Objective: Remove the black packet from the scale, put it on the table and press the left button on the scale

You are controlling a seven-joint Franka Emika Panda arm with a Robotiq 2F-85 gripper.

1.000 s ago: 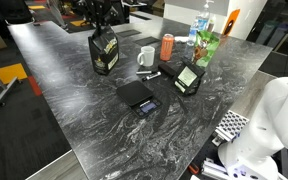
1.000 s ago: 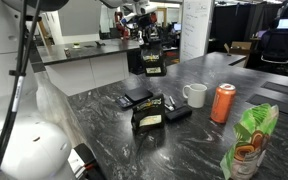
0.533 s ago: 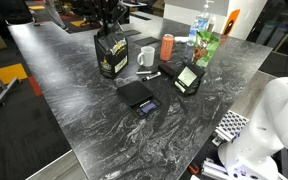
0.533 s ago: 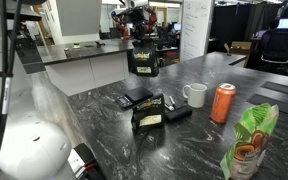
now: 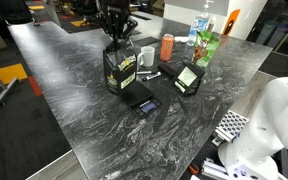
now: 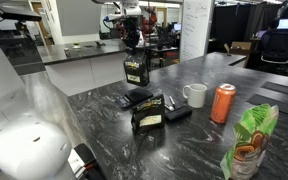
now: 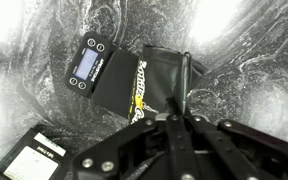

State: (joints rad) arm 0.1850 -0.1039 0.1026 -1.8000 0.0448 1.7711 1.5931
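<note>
I will next lower the tall bag onto the scale's dark plate [image 5: 136, 93] [image 7: 115, 88] below with my gripper and release the bag's top, as its bottom still hangs above the plate.
My gripper [image 5: 119, 38] is shut on the top of a tall black bag with a gold label [image 5: 120, 68] and holds it upright. The bag hangs over the far side of the scale [image 5: 137, 95]; I cannot tell whether it touches the scale. In the wrist view the bag [image 7: 156, 88] overlaps the scale [image 7: 102, 72], whose display strip is visible, with the jaws [image 7: 179, 118] clamped on the bag. The black packet [image 5: 189, 77] with a pale panel stands on the marbled table [image 5: 104, 130], beside the scale. In an exterior view the gripper [image 6: 132, 48], bag [image 6: 135, 70], scale [image 6: 136, 97] and packet [image 6: 149, 113] all show.
A white mug [image 5: 146, 57], an orange can [image 5: 167, 46], a green packet [image 5: 206, 48] and a water bottle [image 5: 202, 24] stand behind the scale. A small dark object [image 6: 178, 113] lies by the packet. The table edge runs near the robot base [image 5: 269, 120].
My gripper has carried the tall black bag from the far part of the table toward the scale and lowered it over the scale's far side. The black packet has not moved.
</note>
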